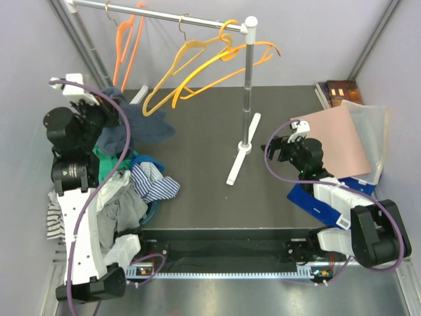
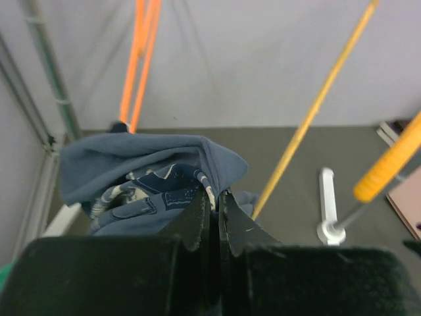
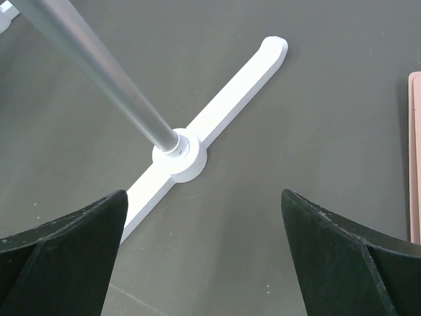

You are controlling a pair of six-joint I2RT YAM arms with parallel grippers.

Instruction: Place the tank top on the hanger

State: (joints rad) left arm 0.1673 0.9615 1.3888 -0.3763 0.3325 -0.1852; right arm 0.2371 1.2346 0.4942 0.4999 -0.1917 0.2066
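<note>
The tank top should next go down, back and to the right in the top view, and my left gripper should release it on the clear, bare tabletop (image 1: 206, 172) beside the rack's foot.
The navy tank top (image 1: 143, 126) hangs bunched from my left gripper (image 1: 105, 108) at the far left, above the clothes pile. In the left wrist view the jaws (image 2: 214, 195) are shut on a fold of the tank top (image 2: 145, 164). Two amber hangers (image 1: 192, 66) hang on the rail to its right; their bars cross the left wrist view (image 2: 314, 108). My right gripper (image 1: 274, 149) is open and empty, low beside the rack's foot; in its wrist view (image 3: 202, 197) the rack's white foot and the base of its pole lie between the fingers.
A redder orange hanger (image 1: 125, 46) hangs at the rail's left end. The rack pole (image 1: 248, 85) stands on a white foot (image 3: 181, 158). A pile with a green garment (image 1: 105, 159) and striped cloth (image 1: 156, 183) lies front left. A pink sheet (image 1: 332, 148), books (image 1: 339, 89) and a blue box (image 1: 322, 201) lie right.
</note>
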